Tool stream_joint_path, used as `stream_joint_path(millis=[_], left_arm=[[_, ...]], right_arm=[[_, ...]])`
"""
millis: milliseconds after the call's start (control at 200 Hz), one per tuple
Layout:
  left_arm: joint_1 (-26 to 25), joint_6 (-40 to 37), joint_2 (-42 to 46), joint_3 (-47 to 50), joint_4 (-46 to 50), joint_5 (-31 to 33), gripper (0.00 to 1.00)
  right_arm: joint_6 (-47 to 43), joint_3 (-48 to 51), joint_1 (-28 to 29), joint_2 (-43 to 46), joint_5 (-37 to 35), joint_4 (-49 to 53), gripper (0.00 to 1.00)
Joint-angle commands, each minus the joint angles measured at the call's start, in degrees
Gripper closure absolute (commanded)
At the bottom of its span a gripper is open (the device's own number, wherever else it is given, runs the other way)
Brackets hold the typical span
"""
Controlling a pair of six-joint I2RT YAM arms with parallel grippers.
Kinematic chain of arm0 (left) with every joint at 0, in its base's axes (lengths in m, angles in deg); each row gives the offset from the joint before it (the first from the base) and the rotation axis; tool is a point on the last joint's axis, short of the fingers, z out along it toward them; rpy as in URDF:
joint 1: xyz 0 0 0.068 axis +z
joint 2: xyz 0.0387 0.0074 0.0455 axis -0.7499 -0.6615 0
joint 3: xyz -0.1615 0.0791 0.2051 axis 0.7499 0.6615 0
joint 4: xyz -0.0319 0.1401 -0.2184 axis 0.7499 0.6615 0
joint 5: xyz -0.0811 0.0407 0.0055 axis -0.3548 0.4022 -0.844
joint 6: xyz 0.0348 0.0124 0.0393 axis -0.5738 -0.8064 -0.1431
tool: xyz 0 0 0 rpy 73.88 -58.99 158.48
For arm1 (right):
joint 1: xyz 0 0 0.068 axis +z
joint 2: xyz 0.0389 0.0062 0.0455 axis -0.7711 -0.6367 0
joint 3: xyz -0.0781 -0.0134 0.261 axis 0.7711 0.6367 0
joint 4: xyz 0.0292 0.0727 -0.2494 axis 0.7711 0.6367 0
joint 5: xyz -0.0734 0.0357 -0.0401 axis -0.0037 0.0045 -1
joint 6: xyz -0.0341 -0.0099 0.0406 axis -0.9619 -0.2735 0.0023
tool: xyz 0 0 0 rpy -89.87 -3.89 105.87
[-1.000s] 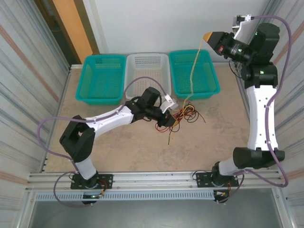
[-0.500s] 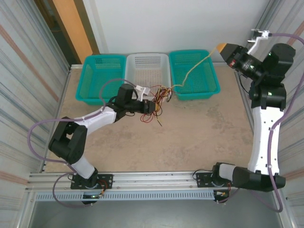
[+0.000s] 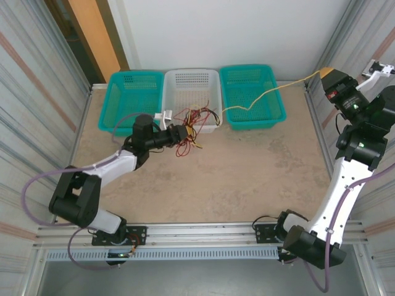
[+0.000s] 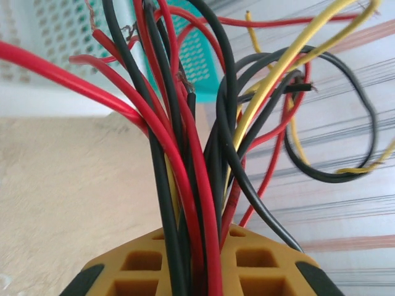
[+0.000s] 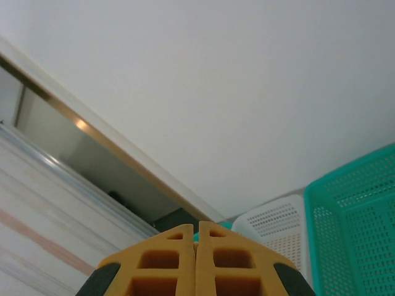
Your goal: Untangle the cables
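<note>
My left gripper is to move back from the white basket (image 3: 168, 92), over the bare tabletop in front, and release the bundle, because that part of the tabletop is clear of things.
The cables (image 3: 196, 121) are a tangle of red, black and yellow wires hanging in front of the white basket (image 3: 168, 92). My left gripper (image 3: 184, 132) is shut on the bundle. In the left wrist view the red, black and yellow cables (image 4: 185, 154) rise from between the orange fingers (image 4: 142, 259) of the left gripper (image 4: 197, 237). One yellow cable (image 3: 271, 94) runs from the tangle, over the right teal basket (image 3: 279, 106), up to my right gripper (image 3: 323, 73). That gripper is raised at the far right and shut on the cable's end. The right gripper (image 5: 197, 229) has its jaws pressed together.
Three baskets line the back edge: a teal one (image 3: 110, 106) at left, the white one in the middle, a teal one at right. Corrugated walls (image 3: 37, 92) close in both sides. The table (image 3: 247, 172) is bare in front of the tangle.
My left gripper has carried the bundle left and back, towards the white basket. My right gripper has swung right, drawing the yellow cable out longer and nearly level.
</note>
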Motion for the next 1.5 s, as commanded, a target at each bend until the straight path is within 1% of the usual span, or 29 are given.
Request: stream_joint_path(millis=[0,70,145,271,406,511,686,762,822,882,947,1012,1077,1112,1193,1273,1338,1418,1493], left_arm=[[2.46,4.37,5.04,-0.09,-3.55,2.92,1.00],[4.41,6.24,6.81,0.79,-3.09,3.80,1.00],[7.09,7.31,8.18,1.10,0.02,4.01,1.00],[11.63,12.33,10.10,4.65,-2.45,4.54,1.00],[15.10,11.85,14.02,6.03,0.27,5.67,1.00],[16.91,11.95,14.76,5.82,0.86,4.89,1.00],[17.23,8.22,14.58,3.67,4.94,4.19,1.00],[17.11,6.64,14.65,2.56,5.51,2.68,1.00],[16.88,3.46,15.43,0.87,9.24,1.91,1.00],[17.76,0.80,16.77,-0.08,13.19,2.09,1.00],[18.38,-1.14,16.89,-0.82,12.55,-0.75,1.00],[16.34,-4.75,15.39,-3.87,14.41,-4.91,1.00],[11.34,-10.67,13.34,-8.01,18.09,-9.21,1.00],[7.99,-14.60,12.58,-10.40,22.15,-9.86,1.00],[-0.12,-26.73,10.91,-15.30,32.03,-9.49,1.00],[-6.34,-34.06,9.14,-18.09,38.70,-9.13,1.00],[-8.82,-35.88,8.14,-18.59,41.85,-7.24,1.00],[-9.30,-34.84,7.00,-18.09,42.46,-5.62,1.00],[-9.85,-35.77,5.94,-18.14,43.68,-4.42,1.00]], right_arm=[[4.18,0.93,-3.36,0.06,0.50,-4.10,1.00],[4.83,0.59,-4.39,-0.50,0.49,-4.11,1.00],[5.01,0.27,-5.70,-0.68,0.41,-3.94,1.00],[6.01,0.27,-7.22,-1.25,0.06,-3.93,1.00],[6.50,0.30,-9.12,-1.47,-0.60,-3.61,1.00],[7.28,-0.09,-10.12,-1.89,-0.82,-3.67,1.00],[6.51,-1.91,-10.78,-2.35,-1.00,-2.10,1.00],[6.43,-2.49,-10.83,-2.35,-0.92,-2.00,1.00],[5.45,-3.16,-11.04,-2.34,-1.38,-1.45,1.00],[2.94,-5.24,-11.76,-2.59,-2.66,2.36,1.00],[2.58,-6.53,-12.20,-2.92,-2.94,3.27,1.00],[3.90,-6.67,-11.34,-3.31,-2.44,1.68,1.00],[4.33,-6.49,-10.73,-3.45,-2.20,0.88,1.00],[4.31,-6.30,-10.70,-3.29,-2.23,0.90,1.00],[4.14,-5.85,-10.57,-2.79,-2.32,0.99,1.00],[3.90,-5.76,-10.15,-2.36,-2.56,1.24,1.00],[3.74,-6.08,-10.07,-2.25,-2.75,1.58,1.00],[4.83,-6.82,-10.05,-2.52,-2.13,1.46,1.00],[6.72,-6.80,-10.04,-2.62,-1.71,-0.36,1.00]])
